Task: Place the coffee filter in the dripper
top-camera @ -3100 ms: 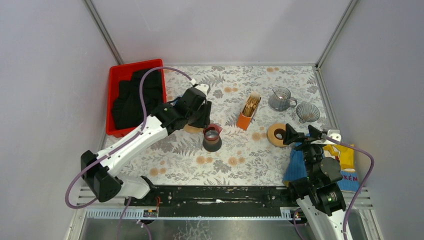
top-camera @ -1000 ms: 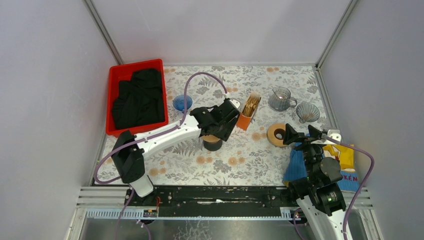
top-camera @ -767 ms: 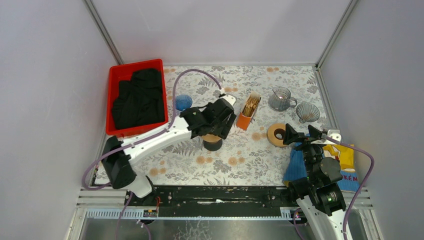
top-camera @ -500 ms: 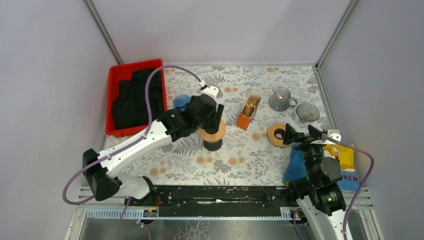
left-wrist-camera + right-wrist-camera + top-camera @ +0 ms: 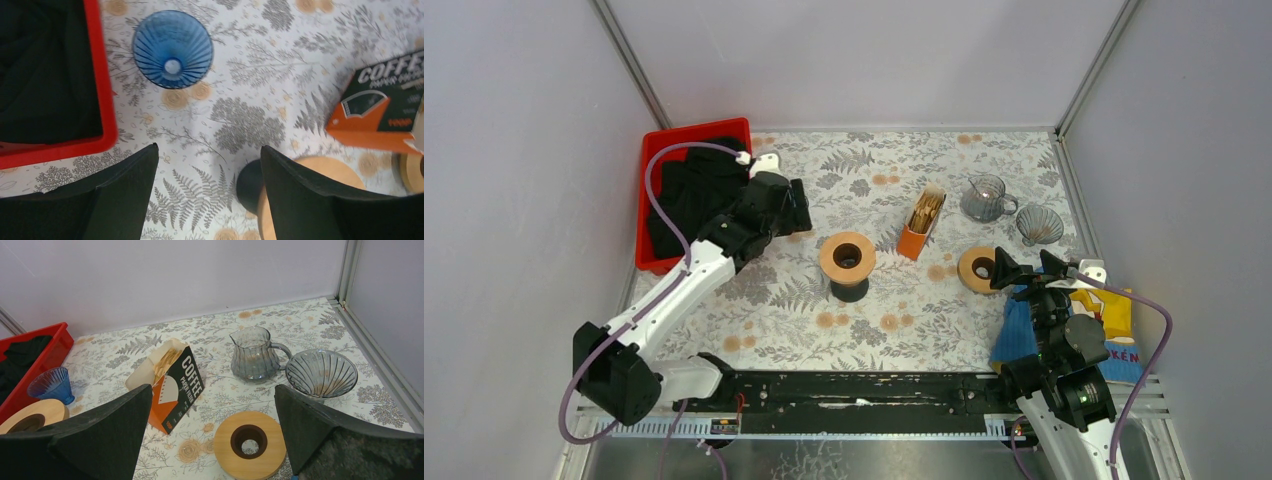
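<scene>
The left gripper shifts toward the red bin next and moves down to the blue dripper's bin-side rim [image 5: 136, 46].
The coffee filters [image 5: 926, 208] are brown papers standing in an open orange box [image 5: 175, 384] at mid-table. A blue ribbed dripper [image 5: 172, 49] stands upright beside the red bin, also visible as the blue dripper [image 5: 51, 384] in the right wrist view. My left gripper [image 5: 207, 150] hovers open and empty just short of it; from above the left gripper [image 5: 794, 215] hides it. A clear glass dripper [image 5: 1038, 224] stands at the far right. My right gripper [image 5: 212, 390] is open and empty above a wooden ring [image 5: 250, 442].
A red bin [image 5: 656, 170] holding black cloth is at the back left. A wooden ring on a black base [image 5: 847, 257] stands mid-table. A glass pitcher [image 5: 984, 198] is beside the clear dripper. A blue cloth [image 5: 1016, 335] and a yellow packet [image 5: 1114, 315] lie near the right arm.
My left gripper opened, left the wooden ring on the black base, and swung back and left to the blue dripper by the red bin. The right arm has not moved.
</scene>
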Robot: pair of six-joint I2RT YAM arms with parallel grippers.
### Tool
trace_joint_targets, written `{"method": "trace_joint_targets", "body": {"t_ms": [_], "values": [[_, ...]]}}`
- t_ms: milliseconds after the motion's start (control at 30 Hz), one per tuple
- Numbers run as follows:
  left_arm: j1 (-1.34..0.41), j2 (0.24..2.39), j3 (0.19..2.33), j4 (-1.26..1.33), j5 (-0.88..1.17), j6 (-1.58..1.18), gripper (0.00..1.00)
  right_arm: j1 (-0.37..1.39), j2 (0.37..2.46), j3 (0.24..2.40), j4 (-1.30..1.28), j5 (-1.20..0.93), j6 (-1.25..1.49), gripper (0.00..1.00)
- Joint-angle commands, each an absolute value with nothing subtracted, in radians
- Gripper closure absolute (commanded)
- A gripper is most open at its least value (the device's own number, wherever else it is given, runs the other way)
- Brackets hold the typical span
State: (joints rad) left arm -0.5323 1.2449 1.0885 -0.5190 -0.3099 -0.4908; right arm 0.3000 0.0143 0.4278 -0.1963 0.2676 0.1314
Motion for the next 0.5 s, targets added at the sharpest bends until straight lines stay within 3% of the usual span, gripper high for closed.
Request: {"method": "trace_joint_targets", "body": {"t_ms": [0, 467], "values": [[-0.45, 1.256, 1.042, -0.357, -0.296, -0.56, 0.19, 0.299, 0.013, 0.431, -0.148, 0.255, 0.132, 0.01], [-0.3, 1.458, 1.026, -0.198, -0.309, -0.627, 0.33, 0.299, 0.02, 0.425, -0.14, 0.252, 0.13, 0.01]]}}
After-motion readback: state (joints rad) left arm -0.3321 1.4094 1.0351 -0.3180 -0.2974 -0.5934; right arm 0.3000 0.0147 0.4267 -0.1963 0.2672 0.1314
